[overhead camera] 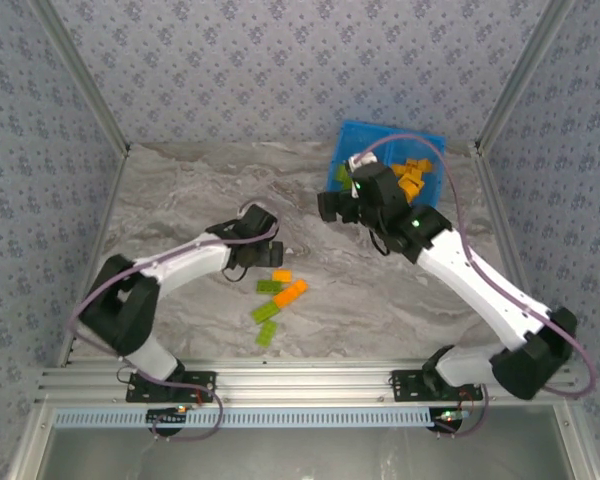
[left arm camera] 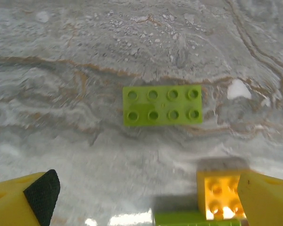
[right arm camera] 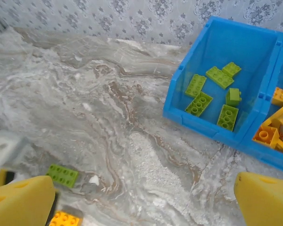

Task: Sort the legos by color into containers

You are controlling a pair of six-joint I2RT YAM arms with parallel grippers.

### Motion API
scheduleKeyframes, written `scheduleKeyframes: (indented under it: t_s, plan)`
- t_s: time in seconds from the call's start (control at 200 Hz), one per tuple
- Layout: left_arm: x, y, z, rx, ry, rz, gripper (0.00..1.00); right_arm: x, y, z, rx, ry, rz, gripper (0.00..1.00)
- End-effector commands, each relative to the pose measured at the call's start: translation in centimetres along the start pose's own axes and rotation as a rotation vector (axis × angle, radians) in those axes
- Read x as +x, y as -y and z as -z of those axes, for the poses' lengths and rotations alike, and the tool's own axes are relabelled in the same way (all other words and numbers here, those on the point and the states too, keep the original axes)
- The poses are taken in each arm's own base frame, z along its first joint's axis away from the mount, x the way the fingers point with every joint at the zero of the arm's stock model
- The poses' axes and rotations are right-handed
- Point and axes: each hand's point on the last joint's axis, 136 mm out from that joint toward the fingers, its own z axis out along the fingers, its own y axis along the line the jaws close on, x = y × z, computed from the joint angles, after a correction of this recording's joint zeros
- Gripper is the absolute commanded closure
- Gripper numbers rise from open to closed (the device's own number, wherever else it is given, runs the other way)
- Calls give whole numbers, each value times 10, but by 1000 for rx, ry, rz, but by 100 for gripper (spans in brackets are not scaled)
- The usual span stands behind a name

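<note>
The robot's left gripper will move outward and down next, so that one finger comes beside each short end of the lime green lego.
Loose legos lie mid-table: an orange brick [overhead camera: 281, 275], a lime green brick [overhead camera: 268, 287], a long orange one [overhead camera: 290, 292] and two more green ones [overhead camera: 263, 311]. My left gripper [overhead camera: 263, 252] hovers open just behind them. Its wrist view shows a green eight-stud brick [left arm camera: 162, 105] ahead, and an orange brick [left arm camera: 219, 195] beside the right finger [left arm camera: 266, 200]; nothing is between the fingers of the left gripper [left arm camera: 146, 202]. My right gripper [right arm camera: 144, 202] is open and empty near the blue tray [right arm camera: 205, 123]. Several green bricks [right arm camera: 198, 103] fill its left compartment and several orange bricks [right arm camera: 278, 127] its right.
The blue tray [overhead camera: 342, 135] sits at the back, right of centre, against the wall. Patterned walls close the table at the back and sides. In the right wrist view, a green brick [right arm camera: 62, 175] and an orange brick [right arm camera: 65, 219] lie at lower left, by the left arm.
</note>
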Motion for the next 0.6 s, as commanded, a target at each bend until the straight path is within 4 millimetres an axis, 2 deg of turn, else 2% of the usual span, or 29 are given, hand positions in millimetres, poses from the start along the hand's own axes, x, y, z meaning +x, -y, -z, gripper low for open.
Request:
scheduleKeyframes:
  t_s: [0.0, 0.02, 0.045, 0.08, 0.25, 0.395, 0.595]
  plan:
    - [-25, 10, -17, -3, 14, -24, 1, 23, 2, 17, -9, -17, -52, 0]
    - [-26, 11, -22, -10, 8, -27, 1, 22, -1, 23, -27, -13, -61, 0]
    - [-28, 11, -27, -15, 4, -29, 1, 37, 0, 21, -31, -45, -63, 0]
    - [-30, 12, -33, -20, -5, -30, 1, 44, 0, 25, -40, -60, -71, 0]
    - [-25, 11, -55, -49, -36, -17, 3, 69, 9, 39, -9, -112, -97, 0]
    - [-9, 11, -69, -49, -95, 14, 14, 71, 15, 45, 7, -107, -126, 0]
    - [9, 4, -68, -53, -120, 70, 37, 57, 10, 49, -15, -73, -124, 0]
